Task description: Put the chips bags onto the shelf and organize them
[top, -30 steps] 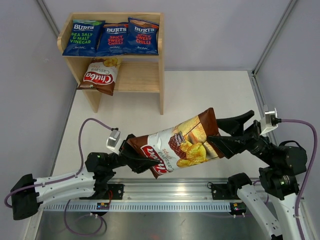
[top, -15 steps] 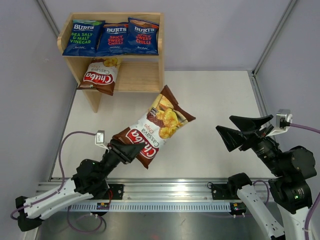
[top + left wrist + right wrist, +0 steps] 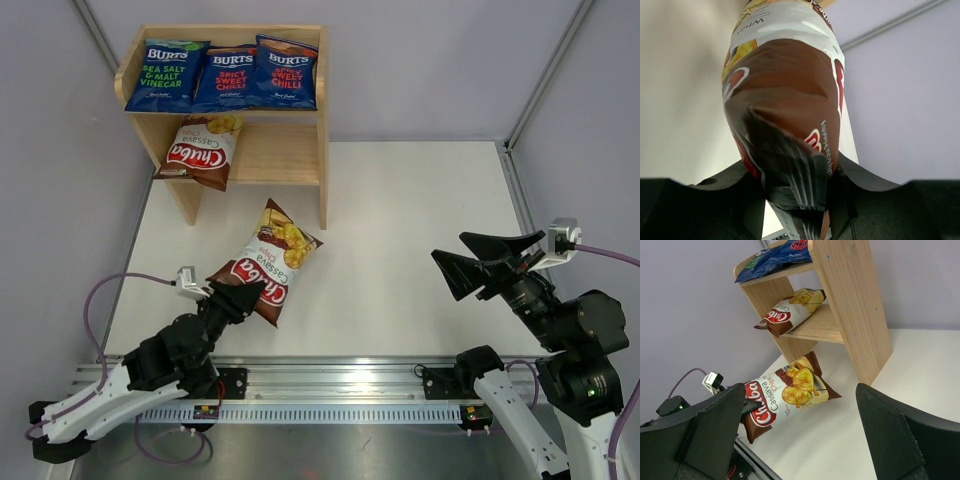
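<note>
The lower level's bare part [image 3: 278, 158] is open wood outward of my left gripper, so the gripper needs to carry the Chuba bag outward onto it next and let go.
My left gripper [image 3: 245, 296] is shut on the bottom end of a brown-and-cream Chuba bag [image 3: 266, 260] and holds it off the table, just in front of the wooden shelf [image 3: 322, 150]. The bag fills the left wrist view [image 3: 785, 100] and shows in the right wrist view [image 3: 785, 392]. Three blue Burts bags [image 3: 222, 75] lie on the shelf's top tier. A second Chuba bag [image 3: 203, 150] lies on the lower tier's left side, overhanging the edge. My right gripper [image 3: 478, 262] is open and empty, raised at the right.
The shelf stands at the back left against the grey wall. A metal rail [image 3: 340, 385] runs along the near edge. The lower tier's right part [image 3: 280, 150] is bare wood.
My right gripper, already open, drew back a little to the right. My left gripper carried the bag left, toward the shelf and lower.
</note>
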{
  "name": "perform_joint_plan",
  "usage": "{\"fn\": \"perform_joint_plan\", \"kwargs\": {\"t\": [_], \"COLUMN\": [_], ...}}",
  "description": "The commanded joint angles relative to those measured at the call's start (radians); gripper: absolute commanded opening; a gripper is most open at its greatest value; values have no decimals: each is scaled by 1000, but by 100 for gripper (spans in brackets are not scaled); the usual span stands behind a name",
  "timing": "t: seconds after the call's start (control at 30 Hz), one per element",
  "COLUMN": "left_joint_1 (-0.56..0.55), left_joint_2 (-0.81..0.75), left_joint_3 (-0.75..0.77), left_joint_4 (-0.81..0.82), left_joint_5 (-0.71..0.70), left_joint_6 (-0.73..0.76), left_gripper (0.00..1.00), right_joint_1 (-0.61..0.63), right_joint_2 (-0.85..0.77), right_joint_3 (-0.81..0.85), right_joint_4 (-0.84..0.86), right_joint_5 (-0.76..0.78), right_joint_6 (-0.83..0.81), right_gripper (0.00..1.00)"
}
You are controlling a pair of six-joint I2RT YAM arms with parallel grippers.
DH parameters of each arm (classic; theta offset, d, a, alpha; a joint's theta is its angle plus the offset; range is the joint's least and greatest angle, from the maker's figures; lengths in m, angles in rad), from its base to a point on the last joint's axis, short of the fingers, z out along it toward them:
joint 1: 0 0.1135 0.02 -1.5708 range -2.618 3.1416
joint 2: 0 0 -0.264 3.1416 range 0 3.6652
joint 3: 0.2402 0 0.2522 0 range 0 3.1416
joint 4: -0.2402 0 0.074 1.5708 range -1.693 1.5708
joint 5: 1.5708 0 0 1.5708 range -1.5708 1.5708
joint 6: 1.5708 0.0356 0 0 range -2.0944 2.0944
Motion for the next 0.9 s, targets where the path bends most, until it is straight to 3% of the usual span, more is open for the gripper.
{"fn": "perform_joint_plan", "kwargs": {"t": [0.0,0.4,0.7,0.8,0.87], "left_joint_1": [-3,-3,-1,-3,-3], "left_joint_2": [-170,-128,105,193,247], "left_joint_3": [121,263,221,199,219], "left_joint_4": [-35,98,500,747,796], "left_joint_5": [-133,-168,-235,-217,-235], "left_joint_6": [-26,140,298,396,428], "left_gripper": [0,0,0,0,0], "right_joint_1": [-2,-2,-2,-1,-2], "right_joint_2": [-2,19,36,19,10], "right_joint_3": [-2,-9,-25,-29,-37], "right_joint_4": [11,33,57,51,51], "right_joint_5": [24,15,-10,-5,-8], "right_joint_6": [-23,-17,5,6,11], "right_gripper": [99,99,100,99,100]}}
